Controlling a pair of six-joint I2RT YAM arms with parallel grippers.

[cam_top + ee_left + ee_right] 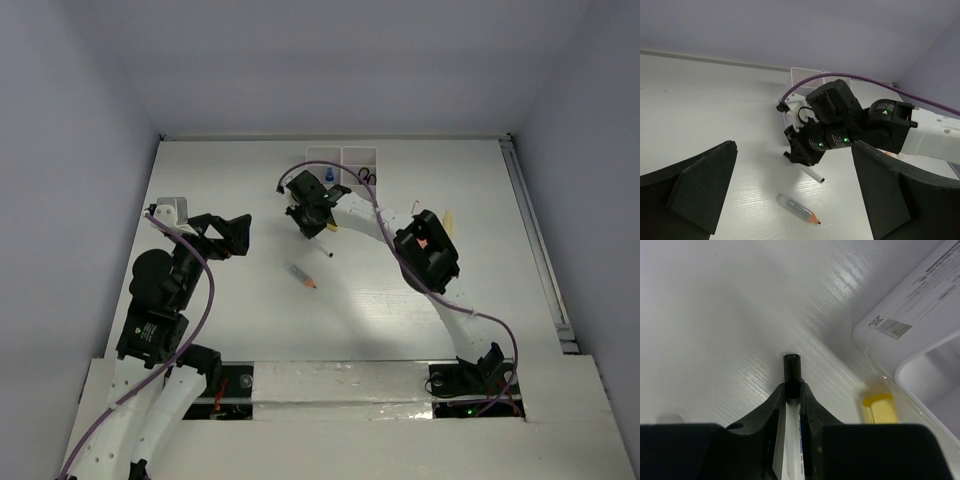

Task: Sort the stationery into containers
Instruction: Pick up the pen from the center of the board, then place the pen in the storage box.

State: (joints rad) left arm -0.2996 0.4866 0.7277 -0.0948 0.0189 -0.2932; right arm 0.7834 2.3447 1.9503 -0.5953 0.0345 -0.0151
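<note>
I will next lift the pen with my right gripper over the side of the tray and release it at the tray's scissors side (363,186), outward and to my gripper's right in the top view.
My right gripper (312,218) is shut on a thin white pen with a black cap (792,369) and holds it tilted just above the table. The pen's capped end sticks out below the jaws (326,250) and also shows in the left wrist view (814,175). A clear marker with an orange tip (301,276) lies on the table in front of it (798,209). The white organiser tray (345,158) stands at the far edge with a blue-capped item (329,176) and black scissors (367,177) in it. My left gripper (232,236) is open and empty, left of the marker.
A yellow eraser (879,407) lies beside the tray wall (910,325) in the right wrist view. A pale yellow item (448,222) lies right of the right arm. The white bracket on my left wrist sits at the far left.
</note>
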